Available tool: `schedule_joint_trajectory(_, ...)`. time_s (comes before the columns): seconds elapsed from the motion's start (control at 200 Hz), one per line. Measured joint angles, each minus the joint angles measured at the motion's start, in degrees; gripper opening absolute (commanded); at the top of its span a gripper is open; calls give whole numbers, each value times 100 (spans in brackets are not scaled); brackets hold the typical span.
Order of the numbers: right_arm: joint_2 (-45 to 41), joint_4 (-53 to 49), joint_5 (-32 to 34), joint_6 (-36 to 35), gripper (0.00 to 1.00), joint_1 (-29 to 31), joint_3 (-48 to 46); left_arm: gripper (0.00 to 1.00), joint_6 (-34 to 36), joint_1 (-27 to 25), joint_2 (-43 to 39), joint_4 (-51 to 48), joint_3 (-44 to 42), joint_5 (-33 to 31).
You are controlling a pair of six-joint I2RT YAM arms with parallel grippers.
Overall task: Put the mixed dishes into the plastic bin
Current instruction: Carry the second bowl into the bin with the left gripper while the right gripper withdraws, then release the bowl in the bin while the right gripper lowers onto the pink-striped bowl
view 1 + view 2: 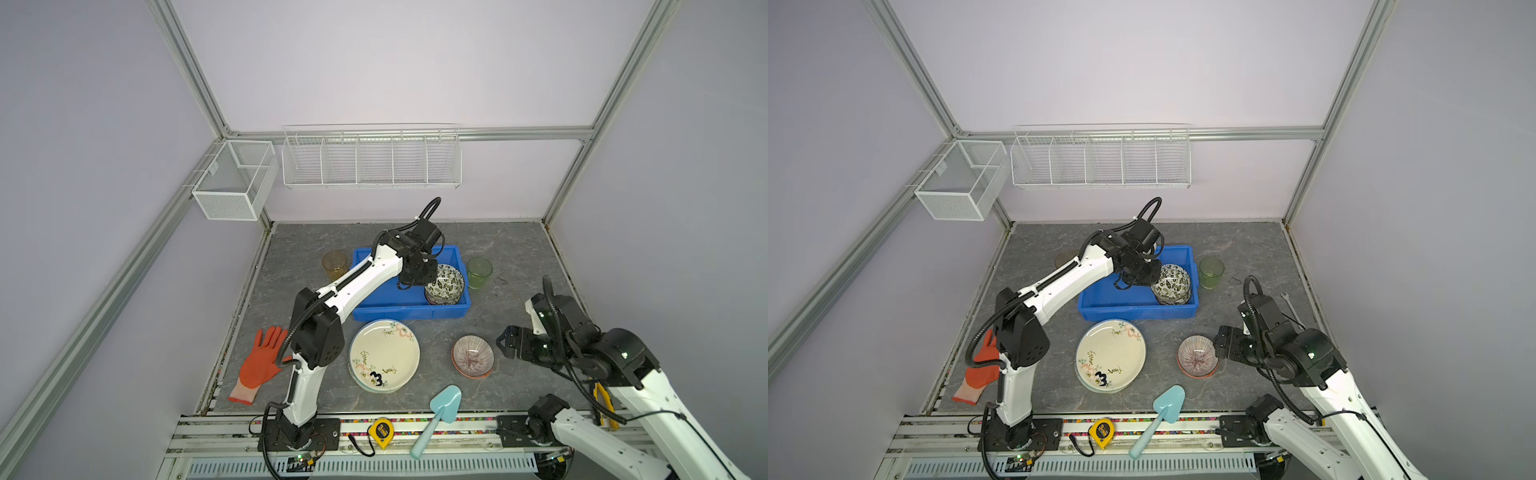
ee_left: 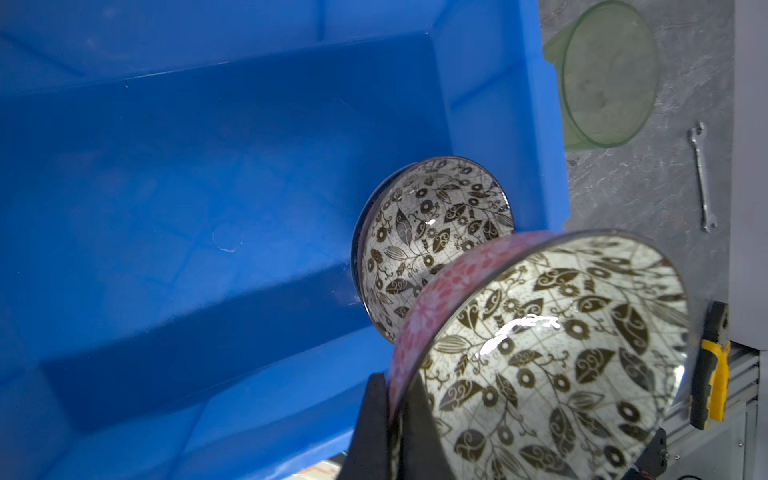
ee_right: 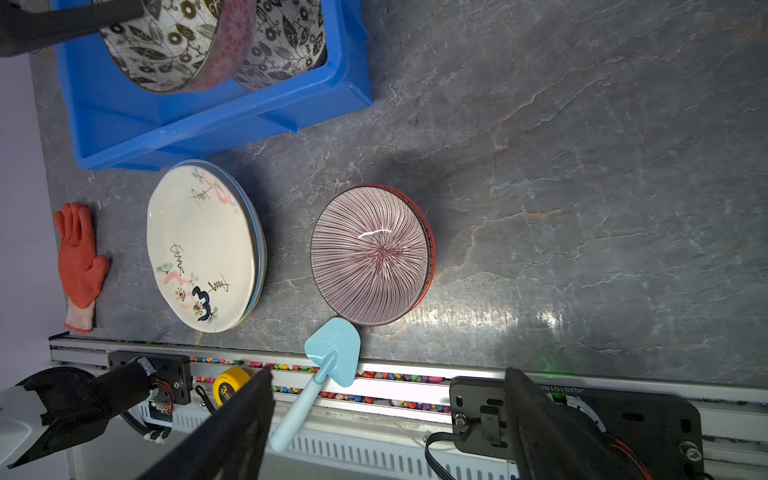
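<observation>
The left gripper moves down next, nests the pink-sided bowl into the leaf-patterned bowl in the bin and releases the pink-sided bowl's rim. The held bowl still hangs above it.
My left gripper is shut on the rim of a pink-sided bowl with a leaf pattern inside. I hold it tilted over the right end of the blue plastic bin, just above a similar leaf-patterned bowl that lies in the bin. On the table in front of the bin lie a stack of plates, cream doodled one on top, and stacked striped bowls. My right gripper hovers open and empty just right of those bowls. An amber cup and a green cup flank the bin.
A teal scoop and a yellow tape measure lie at the front edge. An orange glove is at the left and a wrench at the right. White wire baskets hang on the back and left walls.
</observation>
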Motion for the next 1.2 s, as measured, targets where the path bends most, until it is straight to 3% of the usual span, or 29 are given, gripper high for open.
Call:
schedule_joint_trajectory(0.23,-420,-267,55,236,88,0,-181,0,186,2,817,-251,815,-44)
schedule_joint_trajectory(0.69,-610,-409,101,472,88,0,-448,0,339,42,1191,-413,1071,-203)
schedule_joint_trajectory(0.95,-584,-389,98,490,88,0,-557,15,367,42,1222,-409,1071,-142)
schedule_joint_trajectory(1.2,-308,-210,72,481,88,0,-640,37,415,57,1222,-227,1071,31)
